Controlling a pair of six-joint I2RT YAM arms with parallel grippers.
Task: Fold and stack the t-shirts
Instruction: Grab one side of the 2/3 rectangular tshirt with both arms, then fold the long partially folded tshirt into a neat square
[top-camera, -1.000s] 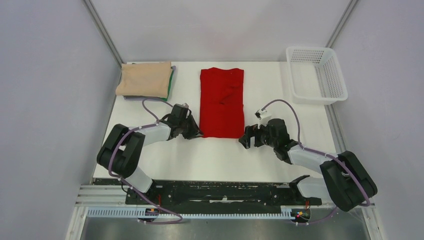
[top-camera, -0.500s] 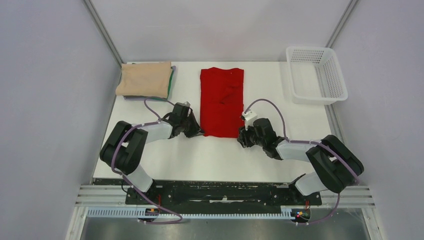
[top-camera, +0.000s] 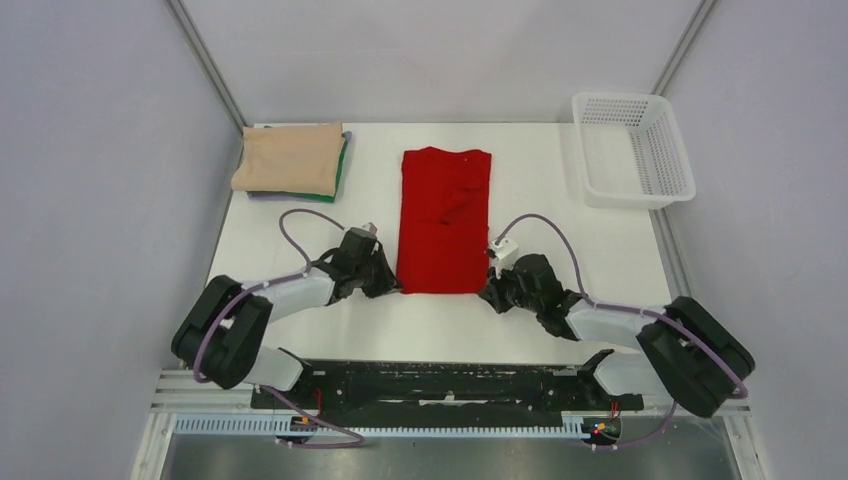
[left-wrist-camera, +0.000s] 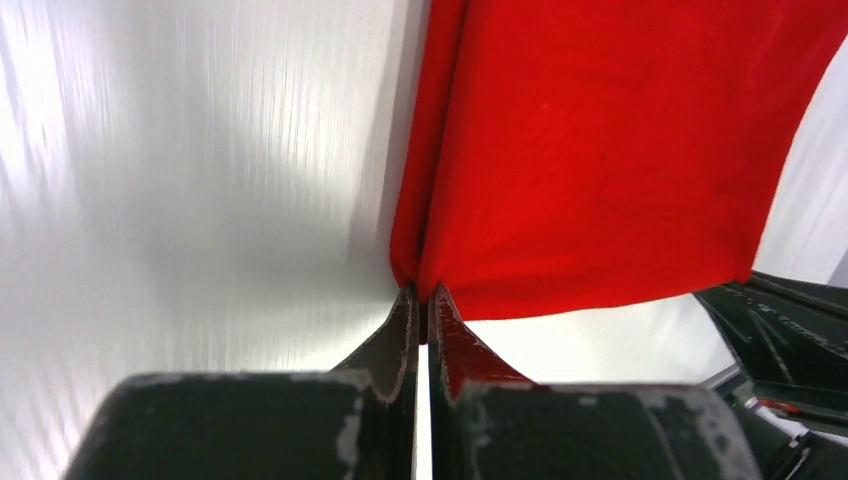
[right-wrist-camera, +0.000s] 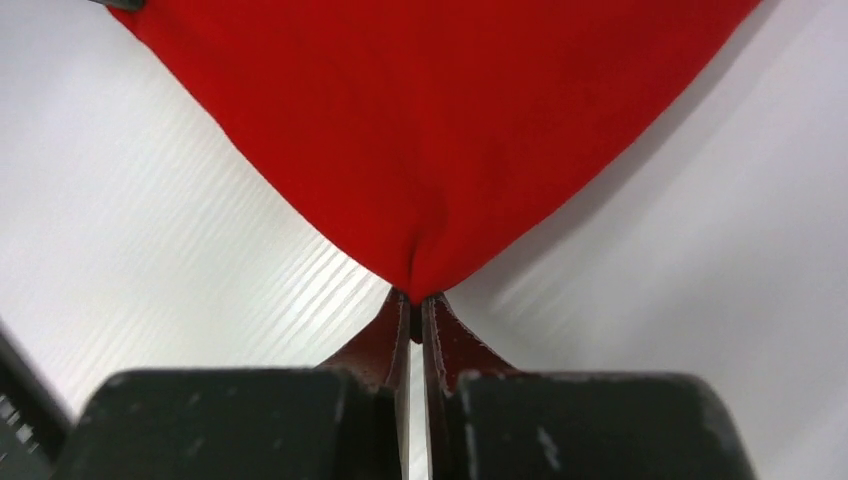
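Observation:
The red t-shirt (top-camera: 444, 218) lies as a long piece of cloth, so I will raise my left gripper outward, lower it and let go over the red t-shirt's far corner facing the beige t-shirt.
A bright red t-shirt (top-camera: 444, 218) lies folded into a long strip down the middle of the white table (top-camera: 300, 240). My left gripper (top-camera: 392, 284) is shut on its near left corner, and in the left wrist view the cloth (left-wrist-camera: 600, 160) is pinched at the gripper's (left-wrist-camera: 423, 292) tips. My right gripper (top-camera: 490, 290) is shut on the near right corner; the right wrist view shows the red corner (right-wrist-camera: 440, 130) drawn to a point between that gripper's (right-wrist-camera: 415, 298) tips. A folded beige t-shirt (top-camera: 288, 157) lies on a dark green one (top-camera: 342, 165) at the back left.
A white plastic mesh basket (top-camera: 632, 150) stands at the back right corner. Grey walls close in the table at the left, back and right. The arms' bases and a black rail (top-camera: 440, 385) run along the near edge.
Both grippers have closed on the red t-shirt's near corners, the right one from wide open. The shirt's near edge has been drawn a little toward the arms.

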